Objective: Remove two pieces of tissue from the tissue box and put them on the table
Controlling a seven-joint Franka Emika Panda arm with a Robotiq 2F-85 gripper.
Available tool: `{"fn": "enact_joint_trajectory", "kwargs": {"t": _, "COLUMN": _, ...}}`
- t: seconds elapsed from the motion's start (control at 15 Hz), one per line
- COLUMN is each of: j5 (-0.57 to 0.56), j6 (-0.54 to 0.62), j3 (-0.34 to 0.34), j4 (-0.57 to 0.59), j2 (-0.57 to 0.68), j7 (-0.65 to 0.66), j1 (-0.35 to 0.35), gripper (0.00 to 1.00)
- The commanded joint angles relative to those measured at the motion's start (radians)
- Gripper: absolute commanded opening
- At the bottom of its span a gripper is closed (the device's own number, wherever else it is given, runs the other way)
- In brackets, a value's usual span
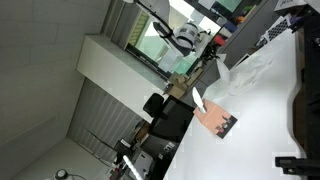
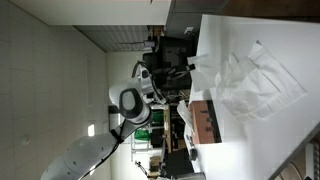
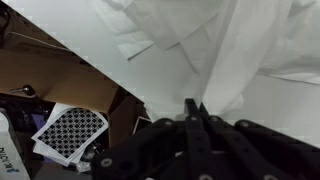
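Note:
The white piece hangs from the gripper's raised fingertips, so the gripper will next lower it toward the crumpled tissues below it on the tabletop and let it go.
The salmon-pink tissue box with a dark patterned end lies near the edge of the white table; it also shows in the other exterior view. Crumpled white pieces of tissue lie spread on the table beyond the box. In the wrist view my gripper is shut, with a fold of tissue running down to its fingertips; another sheet lies beside it. In both exterior views my gripper is at the table's edge, next to the tissues.
A black-and-white chequered board and a brown cardboard surface sit below the table edge. A black chair stands beside the table. Dark equipment sits on the table's far side.

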Motion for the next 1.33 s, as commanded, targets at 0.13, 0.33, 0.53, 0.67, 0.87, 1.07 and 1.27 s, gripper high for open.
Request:
{"fn": "enact_joint_trajectory", "kwargs": {"t": 0.13, "j5": 0.051, "j6": -0.036, "j3": 0.032, "j4": 0.143, "j2": 0.171, "j7": -0.022, "j1": -0.059, "gripper": 0.00}}
{"fn": "enact_joint_trajectory", "kwargs": {"t": 0.33, "j5": 0.094, "j6": -0.079, "j3": 0.078, "j4": 0.187, "j2": 0.206, "j7": -0.063, "j1": -0.098, "gripper": 0.28}}
{"fn": "enact_joint_trajectory", "kwargs": {"t": 0.53, "j5": 0.122, "j6": -0.163, "j3": 0.102, "j4": 0.176, "j2": 0.111, "j7": -0.067, "j1": -0.072, "gripper": 0.47}}
{"fn": "enact_joint_trajectory", "kwargs": {"t": 0.67, "j5": 0.130, "j6": -0.203, "j3": 0.114, "j4": 0.168, "j2": 0.046, "j7": -0.071, "j1": -0.057, "gripper": 0.61}}
{"fn": "enact_joint_trajectory", "kwargs": {"t": 0.87, "j5": 0.121, "j6": -0.287, "j3": 0.132, "j4": 0.137, "j2": -0.070, "j7": -0.076, "j1": -0.027, "gripper": 0.81}}
{"fn": "enact_joint_trajectory", "kwargs": {"t": 1.07, "j5": 0.120, "j6": -0.389, "j3": 0.160, "j4": 0.122, "j2": -0.151, "j7": -0.095, "j1": -0.006, "gripper": 0.99}}
{"fn": "enact_joint_trajectory", "kwargs": {"t": 1.27, "j5": 0.125, "j6": -0.420, "j3": 0.171, "j4": 0.154, "j2": -0.137, "j7": -0.099, "j1": -0.004, "gripper": 0.96}}
